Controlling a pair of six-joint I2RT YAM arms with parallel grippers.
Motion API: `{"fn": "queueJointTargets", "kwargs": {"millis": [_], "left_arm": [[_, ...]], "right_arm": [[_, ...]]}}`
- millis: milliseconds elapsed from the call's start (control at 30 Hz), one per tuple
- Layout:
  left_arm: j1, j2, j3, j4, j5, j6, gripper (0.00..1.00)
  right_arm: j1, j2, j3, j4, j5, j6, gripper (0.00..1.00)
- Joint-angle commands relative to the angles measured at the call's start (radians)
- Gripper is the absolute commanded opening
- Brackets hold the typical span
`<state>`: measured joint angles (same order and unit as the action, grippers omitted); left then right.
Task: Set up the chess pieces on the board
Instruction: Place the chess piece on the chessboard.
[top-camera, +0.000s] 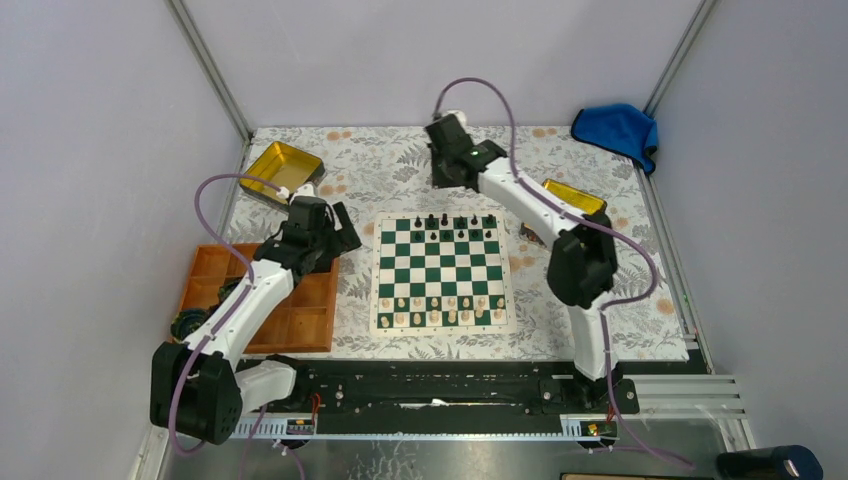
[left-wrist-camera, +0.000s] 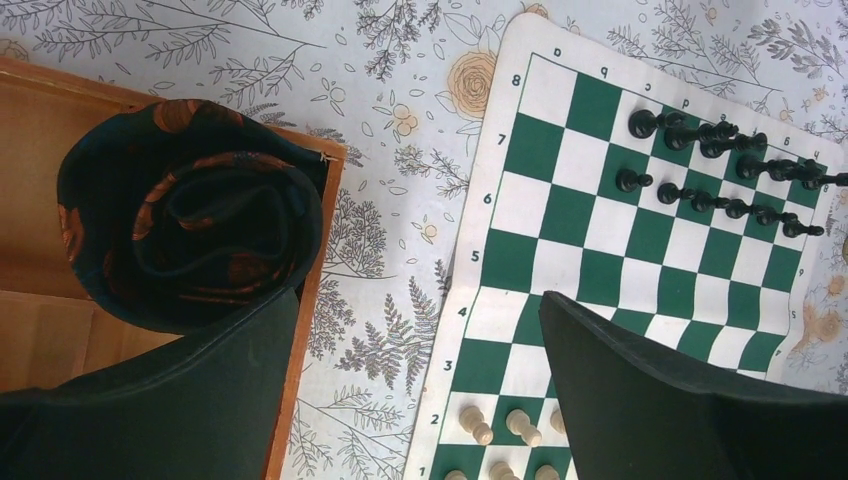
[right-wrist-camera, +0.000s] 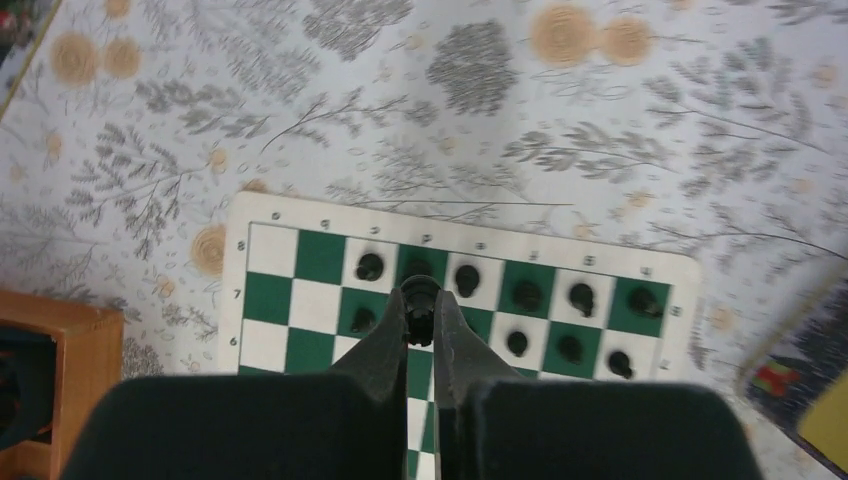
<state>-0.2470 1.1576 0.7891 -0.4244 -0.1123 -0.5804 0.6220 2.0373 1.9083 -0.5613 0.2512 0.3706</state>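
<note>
The empty white square in the nearer black row is to the left in the top view, below the right gripper, so the right gripper needs to move that way next, go down and let go.
The board (top-camera: 441, 272), green and white with a cream border, lies in the middle of the table. Several black chess pieces (top-camera: 460, 228) stand on its two far rows. In the right wrist view my right gripper (right-wrist-camera: 420, 300) is shut on one black chess piece (right-wrist-camera: 420, 293), held above the far rows near the other black pieces (right-wrist-camera: 527, 295). From above, the right gripper (top-camera: 445, 178) hangs over the board's far edge. My left gripper (left-wrist-camera: 418, 300) is open and holds nothing, over the strip of cloth between the orange tray and the board (left-wrist-camera: 560, 215).
Cream pieces (top-camera: 440, 310) fill the board's two near rows. The orange compartment tray (top-camera: 300, 320) sits to the left, with a dark rolled pouch (left-wrist-camera: 190, 215) in it. Gold tins (top-camera: 282, 168) (top-camera: 575, 197) stand at the far left and the right. A blue cloth (top-camera: 617, 128) lies at the far right corner.
</note>
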Motion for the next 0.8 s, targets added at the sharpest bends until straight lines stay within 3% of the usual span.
{"fn": "queueJointTargets", "kwargs": {"millis": [0,333,767], "left_arm": [[-0.003,-0.033,0.001,-0.026,-0.007,0.03,0.99],[-0.003,-0.078,-0.016,-0.046,-0.003,0.04,0.99],[-0.003,-0.096,-0.045,-0.048,0.011,0.031,0.99]], "right_arm": [[0.084,0.117,0.152,-0.113,-0.049,-0.041,0.0],[0.205,0.312,0.382,-0.203,-0.107,-0.068,0.0],[0.249,0.399,0.384,-0.198,-0.104,-0.085,0.0]]}}
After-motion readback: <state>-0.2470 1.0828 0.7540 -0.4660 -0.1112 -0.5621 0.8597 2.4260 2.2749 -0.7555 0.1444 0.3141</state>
